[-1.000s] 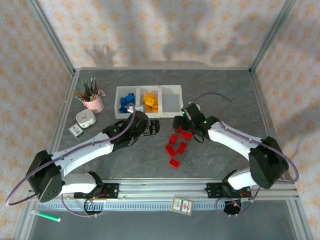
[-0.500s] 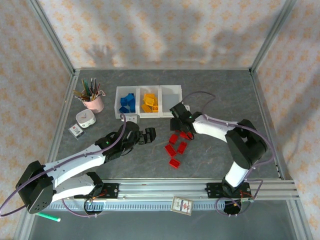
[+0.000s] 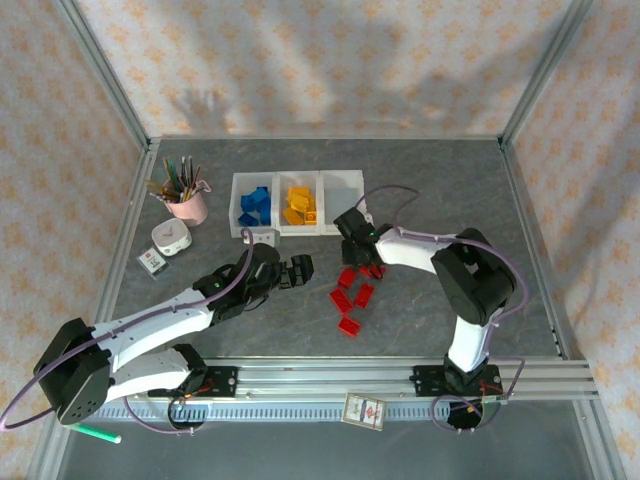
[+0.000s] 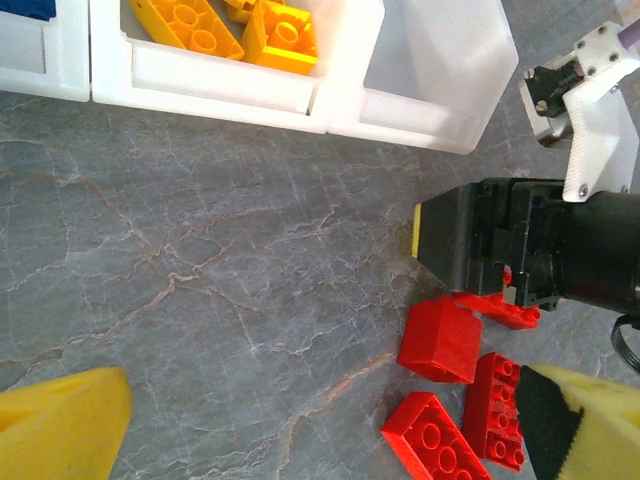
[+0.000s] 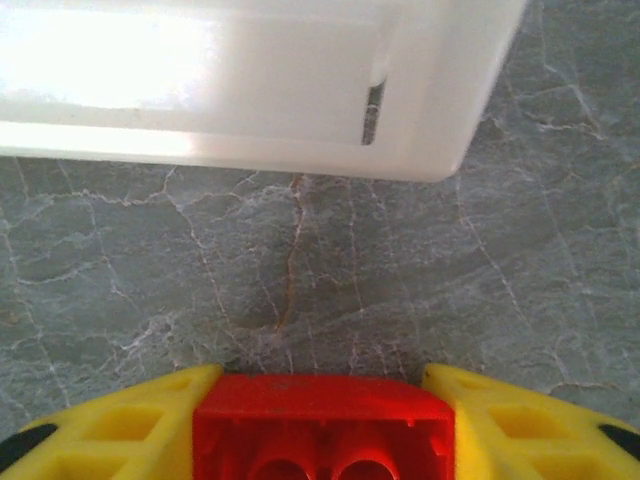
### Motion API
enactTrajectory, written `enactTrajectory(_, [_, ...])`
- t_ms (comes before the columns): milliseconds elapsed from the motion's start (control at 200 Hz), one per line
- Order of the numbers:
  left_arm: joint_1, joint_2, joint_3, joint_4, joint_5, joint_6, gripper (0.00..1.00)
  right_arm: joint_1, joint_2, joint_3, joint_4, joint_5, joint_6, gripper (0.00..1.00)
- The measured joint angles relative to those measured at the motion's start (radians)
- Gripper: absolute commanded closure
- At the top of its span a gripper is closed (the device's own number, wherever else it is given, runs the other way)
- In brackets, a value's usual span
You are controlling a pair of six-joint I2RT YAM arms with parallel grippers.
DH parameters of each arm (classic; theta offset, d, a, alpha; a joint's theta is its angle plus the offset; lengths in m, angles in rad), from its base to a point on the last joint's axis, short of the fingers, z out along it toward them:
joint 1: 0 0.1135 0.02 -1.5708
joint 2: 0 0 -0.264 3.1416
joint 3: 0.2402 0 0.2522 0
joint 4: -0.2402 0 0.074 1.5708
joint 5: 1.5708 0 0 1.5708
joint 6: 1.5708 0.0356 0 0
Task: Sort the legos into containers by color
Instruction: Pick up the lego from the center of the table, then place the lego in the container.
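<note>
The empty bin (image 3: 341, 196) (image 5: 200, 75) is outward of my right gripper's fingers, so the gripper will next go up and outward over it to let go of the red lego apart from other colors.
The containers (image 3: 297, 230) are a white three-bin tray: blue legos (image 3: 255, 205) lie in the left bin, yellow-orange legos (image 3: 298, 203) in the middle one, and the right bin (image 3: 342, 200) holds nothing. Several red legos (image 3: 350, 290) lie loose on the table in front of it. My right gripper (image 3: 352, 247) is low at the far end of that pile, just in front of the right bin. Its yellow fingers (image 5: 120, 430) press both sides of a red lego (image 5: 322, 425). My left gripper (image 3: 300, 268) stands open left of the pile, with bare table between its fingertips (image 4: 60, 420).
A pink cup of pens (image 3: 187, 205), a white round gadget (image 3: 172, 238) and a small box (image 3: 152, 262) stand at the left. A green pen (image 3: 95, 432) lies off the table's near-left corner. The metal frame posts rise at the table's back corners.
My right gripper slid left and lower onto the far end of the red pile and closed on a red lego. My left arm drew back from the tray toward the near left.
</note>
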Motion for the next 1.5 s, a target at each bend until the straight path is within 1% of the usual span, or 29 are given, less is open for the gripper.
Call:
enactTrajectory(115, [0.000, 0.004, -0.001, 0.003, 0.000, -0.002, 0.01, 0.000, 0.000, 0.001, 0.003, -0.001, -0.005, 0.61])
enactTrajectory(165, [0.000, 0.006, -0.001, 0.003, 0.000, -0.002, 0.01, 0.000, -0.001, 0.001, 0.003, -0.001, -0.005, 0.62])
enactTrajectory(275, [0.000, 0.006, -0.001, 0.005, 0.000, -0.002, 0.01, 0.000, -0.011, 0.001, -0.005, -0.002, -0.008, 0.63])
enactTrajectory(395, [0.000, 0.009, 0.004, 0.006, 0.000, -0.002, 0.01, 0.000, -0.057, 0.010, -0.031, -0.001, -0.012, 0.62])
enactTrajectory(511, [0.000, 0.028, 0.036, 0.006, -0.008, -0.002, 0.01, 0.000, -0.090, 0.076, -0.050, 0.000, -0.019, 0.62])
enactTrajectory(651, [0.019, 0.061, 0.086, 0.007, -0.016, 0.000, 0.01, 0.000, -0.089, 0.170, -0.056, 0.022, -0.027, 0.62])
enactTrajectory(771, [0.056, 0.100, 0.129, 0.007, -0.015, 0.002, 0.01, 0.000, -0.045, 0.262, -0.068, 0.061, -0.030, 0.61])
enactTrajectory(976, [0.117, 0.149, 0.176, 0.017, -0.015, 0.003, 0.01, -0.018, 0.081, 0.405, -0.073, 0.096, -0.038, 0.60])
enactTrajectory(1071, [0.137, 0.167, 0.185, 0.022, -0.011, 0.003, 0.01, -0.043, 0.138, 0.464, -0.080, 0.101, -0.039, 0.55])
enactTrajectory(1151, [0.149, 0.186, 0.196, 0.022, -0.007, 0.003, 0.01, -0.064, 0.176, 0.508, -0.085, 0.101, -0.044, 0.48])
enactTrajectory(1286, [0.154, 0.196, 0.203, 0.027, 0.004, 0.009, 0.01, -0.085, 0.193, 0.545, -0.094, 0.104, -0.055, 0.40])
enactTrajectory(1502, [0.154, 0.196, 0.204, 0.031, 0.008, 0.011, 0.01, -0.084, 0.192, 0.558, -0.093, 0.092, -0.067, 0.34])
